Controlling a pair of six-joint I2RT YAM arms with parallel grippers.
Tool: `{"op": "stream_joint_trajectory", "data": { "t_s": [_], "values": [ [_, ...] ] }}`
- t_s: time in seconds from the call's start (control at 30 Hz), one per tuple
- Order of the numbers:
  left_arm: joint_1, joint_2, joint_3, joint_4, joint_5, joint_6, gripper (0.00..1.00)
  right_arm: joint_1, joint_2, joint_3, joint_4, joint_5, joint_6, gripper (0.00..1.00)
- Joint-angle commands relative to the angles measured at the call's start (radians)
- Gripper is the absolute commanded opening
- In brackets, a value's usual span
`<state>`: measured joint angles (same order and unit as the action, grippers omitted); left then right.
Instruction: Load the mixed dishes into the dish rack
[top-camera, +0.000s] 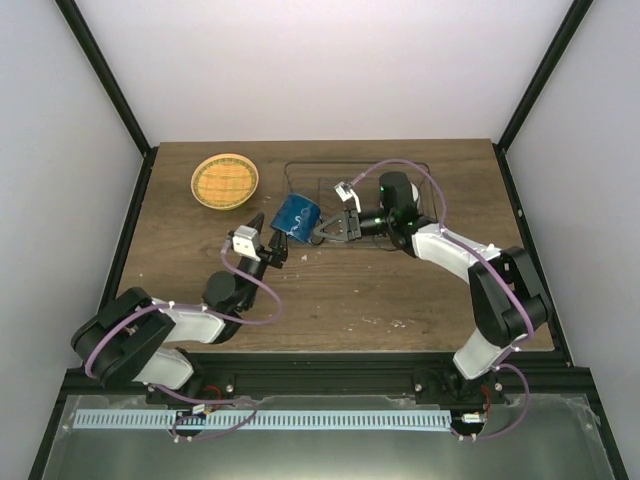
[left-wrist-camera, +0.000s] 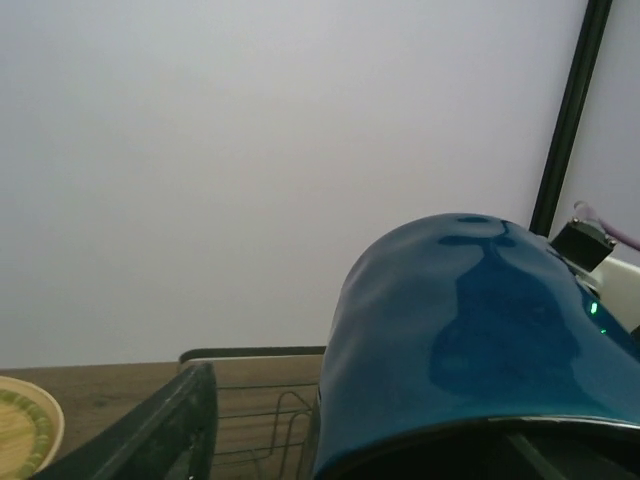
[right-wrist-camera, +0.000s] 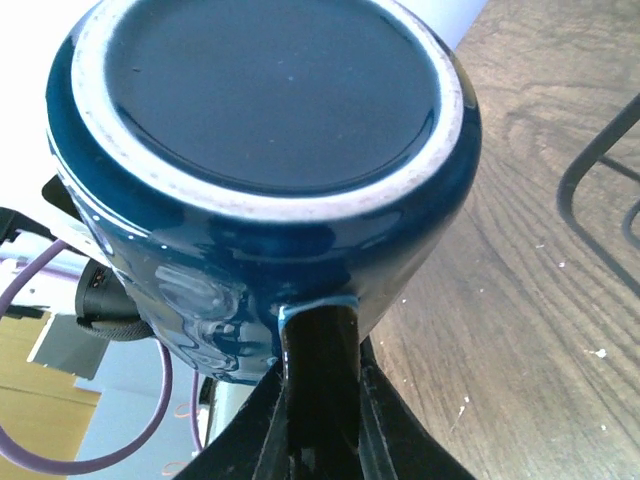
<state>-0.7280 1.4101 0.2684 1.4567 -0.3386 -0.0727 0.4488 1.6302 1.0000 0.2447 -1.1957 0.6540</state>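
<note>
The right gripper moves to the right in the top view next, then down onto the rack's middle (top-camera: 367, 199). There it releases the mug (top-camera: 296, 218), since the mug hangs at the rack's edge.
The dark blue mug (top-camera: 296, 218) hangs tilted above the table at the dish rack's (top-camera: 360, 200) left edge. My right gripper (top-camera: 325, 230) is shut on its handle; in the right wrist view the handle (right-wrist-camera: 320, 380) sits between the jaws and the mug's base (right-wrist-camera: 260, 100) faces the camera. My left gripper (top-camera: 270, 242) is just left of the mug and looks open: its left finger (left-wrist-camera: 170, 425) stands apart from the mug wall (left-wrist-camera: 470, 330). The yellow-orange grid plate (top-camera: 225, 181) lies at the back left. The small cup is partly in view in the rack, behind my right gripper.
The rack's wire dividers (left-wrist-camera: 260, 410) show behind the left finger, and a rack wire (right-wrist-camera: 590, 170) lies on the wood at the right. The plate's rim (left-wrist-camera: 25, 430) is at the lower left. Black frame posts stand at the table's back corners.
</note>
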Motion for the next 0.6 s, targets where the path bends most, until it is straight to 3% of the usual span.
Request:
{"op": "stream_joint_trajectory", "data": {
  "t_s": [0.0,0.33,0.47,0.57],
  "values": [
    [0.002,-0.019,-0.023,0.032,-0.020,-0.045,0.64,0.001,-0.006,0.081,-0.019,0.036,-0.075,0.01],
    [0.001,-0.052,-0.061,-0.042,-0.029,-0.065,0.72,-0.043,0.005,0.120,-0.046,0.083,-0.110,0.01],
    [0.000,-0.119,-0.095,-0.135,-0.036,-0.088,0.77,-0.088,0.008,0.209,-0.233,0.191,-0.252,0.01],
    [0.001,-0.227,-0.080,-0.344,-0.040,-0.110,0.91,-0.132,0.022,0.290,-0.416,0.270,-0.360,0.01]
  ]
}}
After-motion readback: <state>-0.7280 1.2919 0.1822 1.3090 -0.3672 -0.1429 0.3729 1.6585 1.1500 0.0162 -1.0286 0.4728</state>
